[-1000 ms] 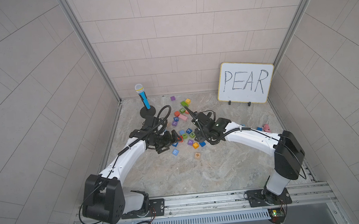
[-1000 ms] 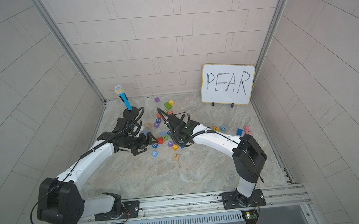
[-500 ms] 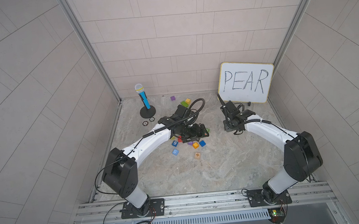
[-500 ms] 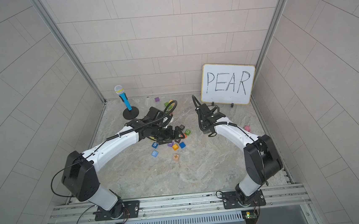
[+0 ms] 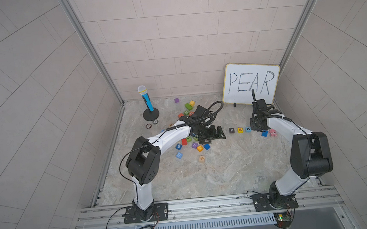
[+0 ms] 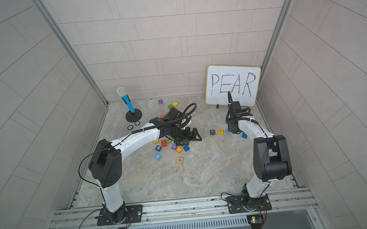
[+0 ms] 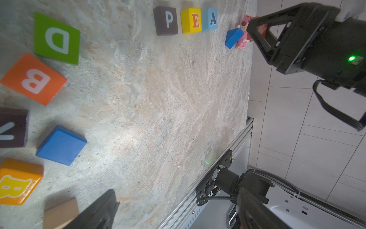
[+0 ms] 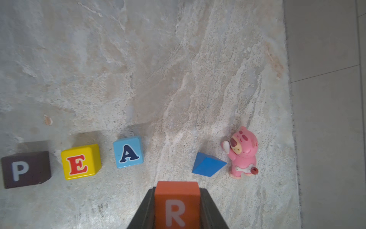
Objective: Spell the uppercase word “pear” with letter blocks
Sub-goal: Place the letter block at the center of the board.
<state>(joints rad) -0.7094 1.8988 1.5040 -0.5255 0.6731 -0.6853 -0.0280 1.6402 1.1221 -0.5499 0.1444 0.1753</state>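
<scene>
I need to lower my right gripper onto the gap [image 8: 167,158] between the A block and the blue block and let go of the R block [image 8: 176,204] there, because that spot is below it.
The black P block [image 5: 231,130], yellow E block [image 5: 240,130] and light blue A block [image 5: 248,128] lie in a row on the stone floor, also clear in the right wrist view: P block [image 8: 25,169], E block [image 8: 80,161], A block [image 8: 128,152]. My right gripper [image 5: 256,128] hovers just right of the A block, shut on the orange-red R block [image 8: 176,204]. My left gripper [image 5: 219,134] is open and empty at the right edge of the block pile; both of its fingers [image 7: 99,210] show in the left wrist view.
A pile of other coloured blocks [image 5: 193,141] lies under the left arm. A plain blue block [image 8: 208,164] and a pink figurine [image 8: 243,154] stand right of the row. The PEAR whiteboard [image 5: 250,83] leans at the back right; a toy microphone [image 5: 147,102] stands back left.
My right gripper has left the block pile and swung right to the end of the P, E, A row. My left arm has reached further right across the pile.
</scene>
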